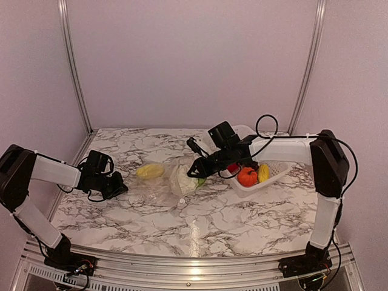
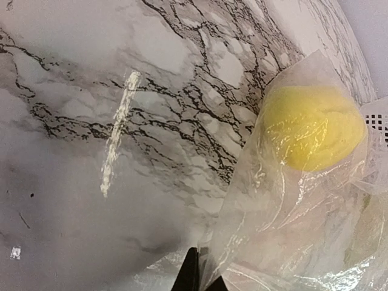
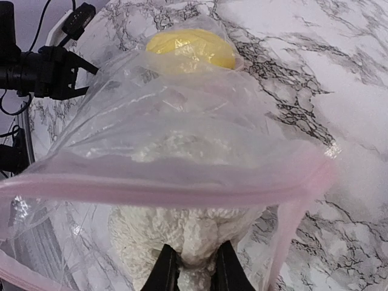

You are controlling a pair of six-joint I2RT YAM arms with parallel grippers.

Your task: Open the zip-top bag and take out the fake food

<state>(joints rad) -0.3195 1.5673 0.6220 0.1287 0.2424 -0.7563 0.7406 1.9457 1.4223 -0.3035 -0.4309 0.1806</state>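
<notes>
I should next lift the cream-white fake food from the bag's opening with my right gripper and move it outward over the basket's far end. Then I should lower it inside.
The clear zip-top bag (image 1: 159,187) lies mid-table, its pink zip strip (image 3: 151,185) open and arching over the mouth. A yellow fake food (image 1: 150,171) lies inside at the far end; it also shows in the left wrist view (image 2: 312,127) and in the right wrist view (image 3: 191,51). A cream-white, bumpy fake food (image 3: 151,242) sits in the bag's mouth. My right gripper (image 3: 193,267) is shut on a knob of it; this gripper is at the bag's right end (image 1: 197,170). My left gripper (image 2: 203,280) is shut on the bag's thin plastic at its left end (image 1: 114,185).
A white lattice basket (image 1: 280,170) stands right of the bag, holding an orange-red toy (image 1: 247,176), a yellow one (image 1: 264,173) and a red one (image 1: 232,167). Its corner shows in the left wrist view (image 2: 379,121). Grey walls enclose the marble table (image 1: 200,224).
</notes>
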